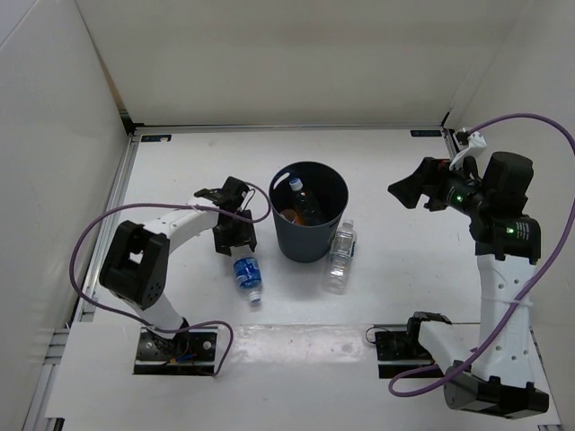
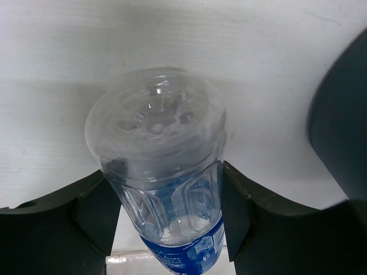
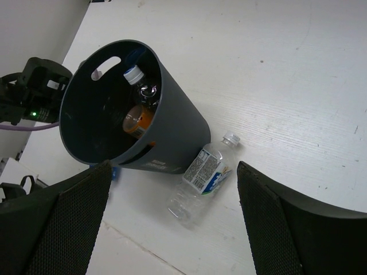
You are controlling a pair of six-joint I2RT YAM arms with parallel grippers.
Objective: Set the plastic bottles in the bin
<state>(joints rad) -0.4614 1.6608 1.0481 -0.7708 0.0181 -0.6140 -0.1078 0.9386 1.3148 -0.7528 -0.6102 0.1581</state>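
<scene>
The bin's tall side stands beside the blue-label bottle (image 1: 248, 278), so I should raise my left gripper high, then move it over the bin's opening (image 1: 310, 194) and let go.
The dark bin (image 1: 310, 235) stands mid-table and also shows in the right wrist view (image 3: 178, 126). Inside it lie the orange bottle (image 3: 137, 119) and a clear bottle with a white cap (image 3: 140, 86). The clear bottle with the grey label (image 1: 340, 256) lies on the table against the bin's right side (image 3: 200, 175). The blue-label bottle (image 1: 248, 278) is held up, cap down, left of the bin. My left gripper (image 1: 235, 241) has its jaws against both sides of that bottle (image 2: 163, 172), whose base points toward the camera. My right gripper (image 1: 404, 190) is open and empty, raised right of the bin.
White walls enclose the table on the left, back and right. The bin's dark wall (image 2: 341, 120) is close on the right of my left gripper. A purple cable (image 1: 90, 251) loops off the left arm.
</scene>
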